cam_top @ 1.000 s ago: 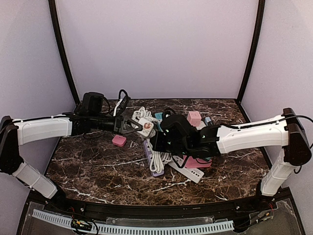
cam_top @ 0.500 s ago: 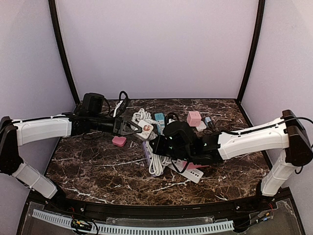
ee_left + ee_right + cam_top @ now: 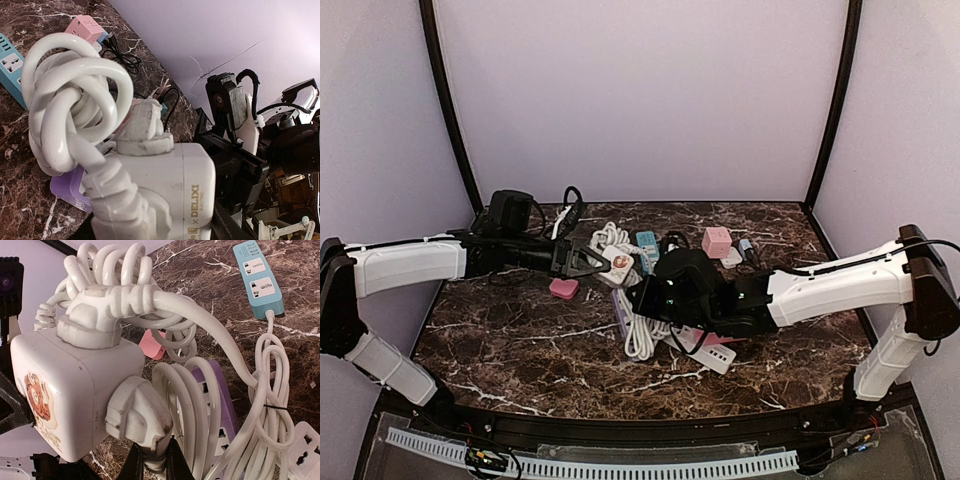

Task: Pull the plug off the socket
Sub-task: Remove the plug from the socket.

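Note:
My right gripper is going to pull the plug off the side of the socket next. It needs to lower the plug outward and release it on the tabletop [image 3: 299, 319] beside the blue strip, since that spot is bare.
A white cube socket [image 3: 617, 263] hangs above the table with my left gripper [image 3: 590, 260] shut on it. It fills the left wrist view as the socket [image 3: 172, 187], with dark fingers [image 3: 235, 217] just showing beside it. A white plug [image 3: 136, 416] sits in the socket's [image 3: 55, 390] side face. My right gripper [image 3: 152, 462] is shut on that plug's cable end, and the plug's body still lies against the face. A second white plug [image 3: 97, 315] with a thick cable sits in the top face. From above, the right gripper [image 3: 640, 295] is just right of the socket.
Under the grippers lie a purple power strip [image 3: 628, 322], a coil of white cable [image 3: 642, 335] and a white strip [image 3: 717, 353]. Behind them are a blue strip [image 3: 646, 242] and a pink cube [image 3: 717, 241]. A small pink adapter [image 3: 563, 288] lies to the left, and a grey-blue adapter with a black cable at the back right.
My right wrist has shifted a little to the right and toward the near edge, still gripping the plug. The left arm and the socket have stayed where they were.

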